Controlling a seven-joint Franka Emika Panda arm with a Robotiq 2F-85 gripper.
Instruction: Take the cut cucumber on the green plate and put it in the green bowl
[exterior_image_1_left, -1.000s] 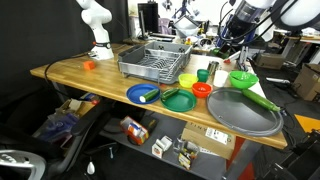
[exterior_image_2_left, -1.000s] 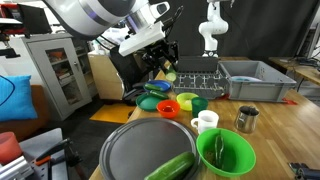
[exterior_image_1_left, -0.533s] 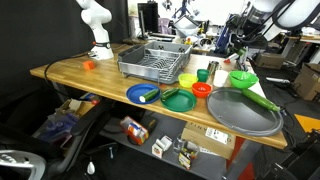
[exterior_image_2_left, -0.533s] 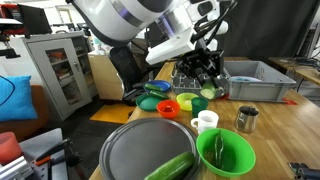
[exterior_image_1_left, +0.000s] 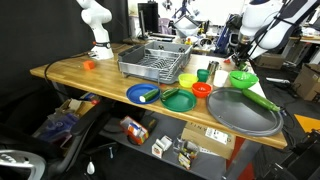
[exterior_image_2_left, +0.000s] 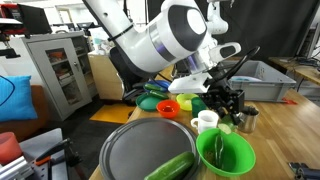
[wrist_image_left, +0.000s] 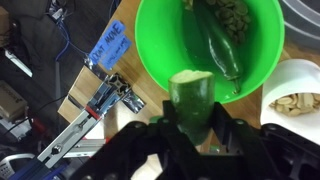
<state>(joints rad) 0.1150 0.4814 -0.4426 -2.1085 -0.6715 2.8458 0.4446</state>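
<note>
I need to lower my gripper toward the lime-green bowl's open bottom (exterior_image_1_left: 243, 79) (wrist_image_left: 176, 43) next, beside the pepper-like piece, because the cut cucumber is still held up above the bowl.
My gripper (wrist_image_left: 197, 128) is shut on the cut cucumber (wrist_image_left: 193, 95), a short green chunk with a pale cut face. It hangs just above the near rim of the lime-green bowl (wrist_image_left: 160, 50), which holds a dark green pepper-like piece and a textured item. In both exterior views the gripper (exterior_image_1_left: 239, 60) (exterior_image_2_left: 228, 105) hovers over the green bowl (exterior_image_1_left: 243, 79) (exterior_image_2_left: 228, 160). The dark green plate (exterior_image_1_left: 178, 100) lies with a cucumber piece on it between the blue plate and the orange-red bowl.
A white cup (wrist_image_left: 300, 95) stands beside the bowl, with a metal cup (exterior_image_2_left: 247, 119) behind it. A large grey tray (exterior_image_1_left: 243, 110) with a long green stick, an orange-red bowl (exterior_image_1_left: 202, 89), a blue plate (exterior_image_1_left: 143, 94) and a dish rack (exterior_image_1_left: 155, 62) share the wooden table.
The arm has swung from over the plates across to the green bowl, carrying the cucumber, and has come lower above it.
</note>
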